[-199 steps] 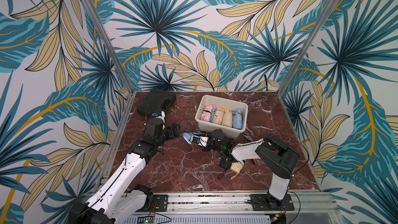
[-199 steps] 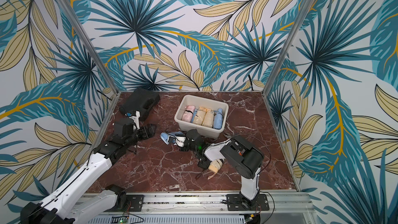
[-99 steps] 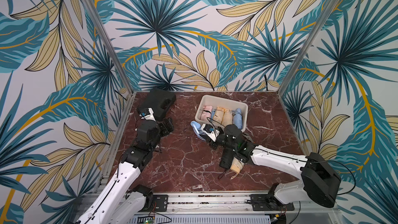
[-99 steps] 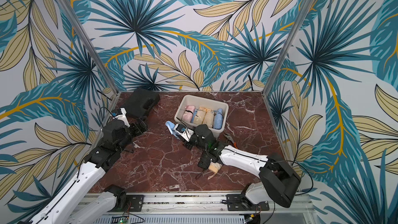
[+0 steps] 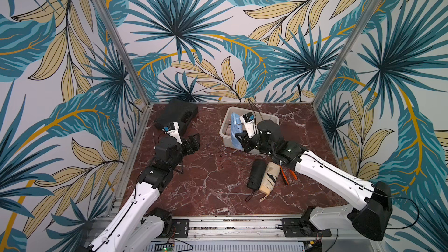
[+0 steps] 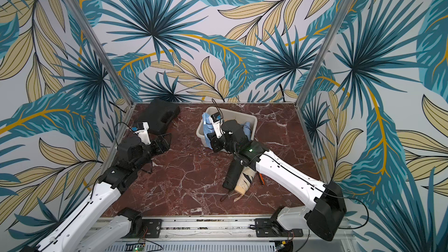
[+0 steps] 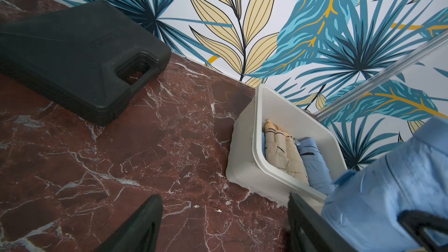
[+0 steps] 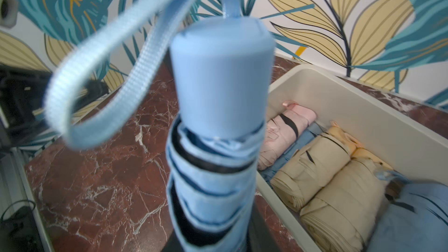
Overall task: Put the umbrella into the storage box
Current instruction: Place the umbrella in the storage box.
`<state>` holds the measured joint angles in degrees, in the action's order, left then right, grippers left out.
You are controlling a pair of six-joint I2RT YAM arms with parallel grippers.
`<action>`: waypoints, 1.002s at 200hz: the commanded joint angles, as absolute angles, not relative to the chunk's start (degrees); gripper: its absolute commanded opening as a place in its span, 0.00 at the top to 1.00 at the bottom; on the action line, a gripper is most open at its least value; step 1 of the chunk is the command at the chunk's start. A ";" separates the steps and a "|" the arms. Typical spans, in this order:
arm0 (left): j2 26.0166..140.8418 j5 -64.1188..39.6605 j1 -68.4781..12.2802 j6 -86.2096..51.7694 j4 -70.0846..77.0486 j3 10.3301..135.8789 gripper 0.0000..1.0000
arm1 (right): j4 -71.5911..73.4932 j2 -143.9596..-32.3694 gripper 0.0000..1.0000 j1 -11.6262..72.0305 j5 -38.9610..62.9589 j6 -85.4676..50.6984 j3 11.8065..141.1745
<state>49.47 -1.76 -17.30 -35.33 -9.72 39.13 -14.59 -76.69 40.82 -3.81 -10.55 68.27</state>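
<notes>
My right gripper moves outward next, turns, comes down over the pink umbrella (image 8: 288,133) and releases, because the held umbrella still hangs over the box's near corner.
My right gripper (image 5: 240,139) (image 6: 214,143) (image 8: 213,243) is shut on a light blue folded umbrella (image 5: 234,127) (image 6: 206,127) (image 8: 218,117), held upright with its strap loop (image 8: 101,78) dangling. It hangs over the front left corner of the off-white storage box (image 5: 273,117) (image 6: 253,120) (image 8: 351,100). Pink (image 8: 286,129), beige (image 8: 315,166) and blue folded umbrellas lie in the box. My left gripper (image 5: 191,143) (image 6: 162,143) (image 7: 223,204) is open with nothing in it, high over the marble left of the box (image 7: 244,146). The held umbrella (image 7: 388,190) shows at that view's edge.
A black moulded case (image 5: 177,115) (image 7: 72,56) lies at the back left, just behind my left gripper. A black umbrella (image 5: 255,174) and a beige one (image 5: 268,178) lie side by side under my right forearm, with orange-handled pliers beside them.
My right gripper has lifted the blue umbrella off the marble and carried it back, up to the box's front left corner. The left gripper has stayed near the black case, its jaws slightly narrower.
</notes>
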 commanded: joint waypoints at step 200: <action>65.13 -7.46 -23.10 -32.34 -1.31 45.40 0.20 | -32.33 -116.28 0.90 23.98 28.31 -42.92 102.88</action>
